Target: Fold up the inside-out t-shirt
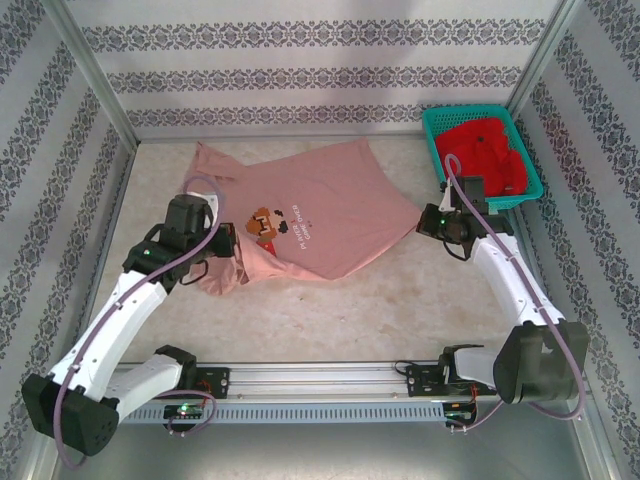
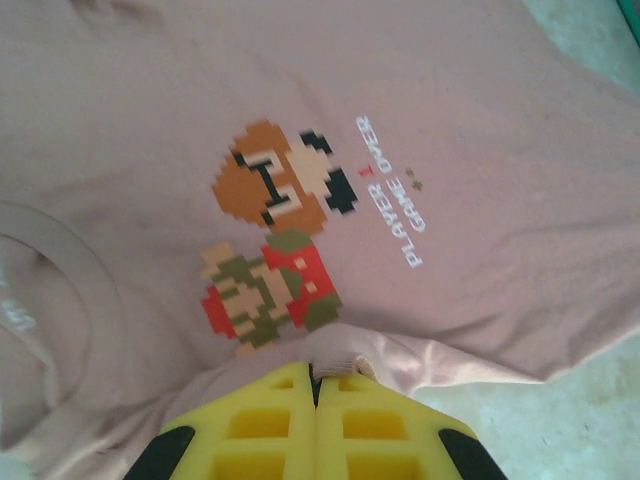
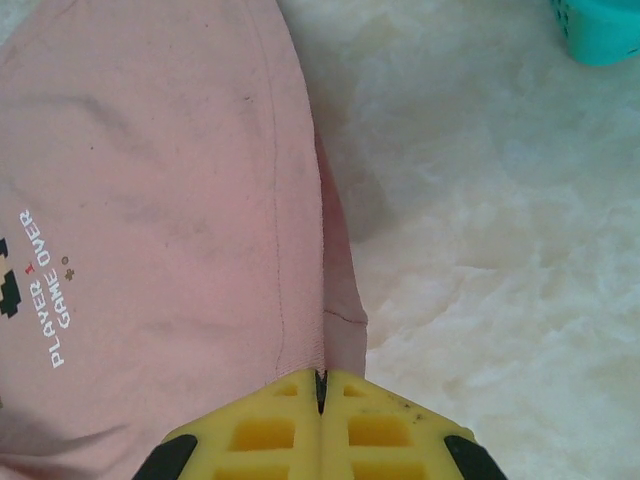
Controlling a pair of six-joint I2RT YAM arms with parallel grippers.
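Note:
My left gripper will lift high, then move toward the far wall [image 1: 232, 147], which lies outward of it, and let go while still above the tabletop. The near edge of the t-shirt is creased.
The right-side-out t-shirt [image 1: 330, 205] is dusty salmon-pink and lies spread across the back middle of the table, with a pixel-figure print and white lettering on it. My left gripper [image 1: 228, 258] sits at the shirt's near left edge. In the left wrist view its yellow jaws are shut [image 2: 316, 378] on a bunched fold of the t-shirt [image 2: 470, 120], just below the print. My right gripper [image 1: 424, 221] is at the shirt's right corner. Its jaws are shut [image 3: 320, 380] on the stitched hem of the t-shirt [image 3: 150, 150].
A teal basket [image 1: 437, 130] holding a bright red garment [image 1: 490, 150] stands at the back right, close behind the right arm; its corner [image 3: 600, 30] shows in the right wrist view. Patterned walls close in the table on three sides. Bare tabletop [image 1: 400, 300] lies in front of the shirt.

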